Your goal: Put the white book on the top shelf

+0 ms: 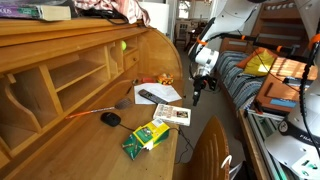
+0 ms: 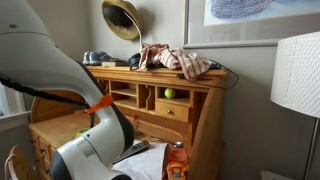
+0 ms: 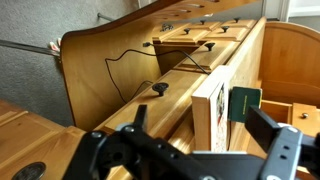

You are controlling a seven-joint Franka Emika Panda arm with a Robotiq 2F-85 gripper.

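The near end of the white book (image 1: 172, 113) (image 3: 205, 122) gets my open gripper next, moving outward with one finger on each side, since that end faces the gap between them.
The white book (image 1: 172, 113) lies flat on the desk's writing surface near its front edge, reddish print on its cover. In an exterior view my gripper (image 1: 197, 93) hangs open in the air just off the desk's end, above and beside the book, not touching it. In the wrist view, which stands on its side, my gripper (image 3: 197, 116) is open and holds nothing; a white face with reddish print (image 3: 213, 115) shows beyond the fingers. The top shelf (image 1: 70, 28) (image 2: 120, 70) is the long wooden board along the desk's top.
A green-and-yellow box (image 1: 145, 135), a black mouse (image 1: 110, 118) and a remote on a paper sheet (image 1: 150, 96) share the writing surface. Clothes (image 2: 180, 60) and a cable lie on the top board. A chair back (image 1: 205, 155) stands before the desk; a lampshade (image 2: 295, 75) is nearby.
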